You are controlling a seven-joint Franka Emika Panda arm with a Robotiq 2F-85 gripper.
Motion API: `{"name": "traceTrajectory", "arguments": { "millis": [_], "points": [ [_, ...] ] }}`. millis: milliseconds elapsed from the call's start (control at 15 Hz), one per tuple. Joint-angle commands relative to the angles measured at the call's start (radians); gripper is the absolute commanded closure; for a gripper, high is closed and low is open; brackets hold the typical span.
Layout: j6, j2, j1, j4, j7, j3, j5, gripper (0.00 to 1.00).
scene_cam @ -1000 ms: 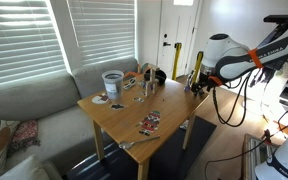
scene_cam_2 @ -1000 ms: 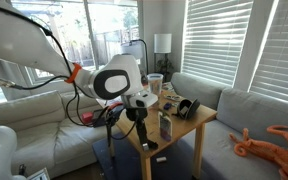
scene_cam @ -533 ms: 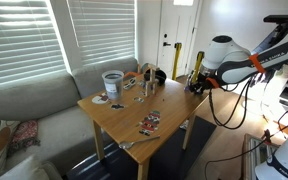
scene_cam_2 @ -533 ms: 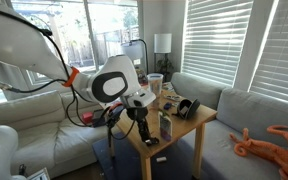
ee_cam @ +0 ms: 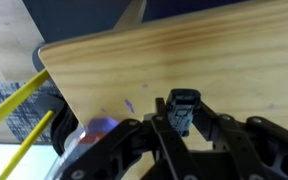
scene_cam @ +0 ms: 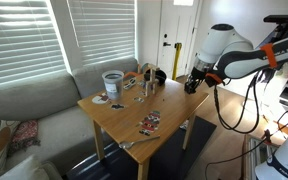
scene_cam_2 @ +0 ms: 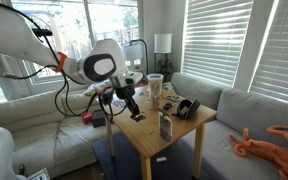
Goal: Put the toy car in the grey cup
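Note:
The grey cup's rim stands above the tabletop, so I will raise my gripper and carry the toy car outward over the grey cup's opening [scene_cam: 113, 74] to release it there.
The toy car [ee_cam: 181, 106] is a small dark blue-grey car, pinched nose-up between my gripper's [ee_cam: 181, 122] fingers in the wrist view. The gripper [scene_cam: 192, 84] is shut on it and hangs above the corner of the wooden table [scene_cam: 134, 108], clear of the surface. In the exterior view from the opposite side the gripper [scene_cam_2: 134, 111] hovers over the table's near part. The grey cup [scene_cam: 112, 82], wide and pale with a darker rim, stands at the table's far side next to the sofa. That cup [scene_cam_2: 155, 84] also shows beyond the gripper.
Black headphones [scene_cam: 155, 75] lie near the back of the table, a small pale wooden block structure [scene_cam: 149, 88] stands mid-table, and printed cards [scene_cam: 149, 122] lie toward the front. A grey sofa [scene_cam: 29, 100] runs behind. Yellow bars [ee_cam: 19, 112] show below the table edge.
The gripper has closed on the toy car at the table's corner and lifted it off the surface, with the arm rising.

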Motion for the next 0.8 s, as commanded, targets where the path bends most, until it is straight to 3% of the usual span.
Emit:
{"name": "traceTrajectory", "arguments": {
  "millis": [0, 133, 200, 267, 400, 467, 733],
  "points": [
    [-0.049, -0.075, 0.008, 0.139, -0.17, -0.002, -0.001, 0.92],
    [0.007, -0.062, 0.002, 0.207, -0.259, -0.032, -0.002, 0.92],
    [-0.016, -0.079, -0.004, 0.154, -0.187, 0.004, 0.009, 0.92],
    [-0.02, -0.082, -0.008, 0.178, -0.204, -0.003, 0.01, 0.69],
    [-0.021, -0.079, -0.009, 0.169, -0.202, -0.001, 0.009, 0.69],
    [-0.021, -0.075, -0.008, 0.164, -0.199, 0.003, 0.008, 0.92],
    [0.135, -0.021, 0.045, 0.25, -0.114, 0.096, 0.032, 0.92]
  ]
}}
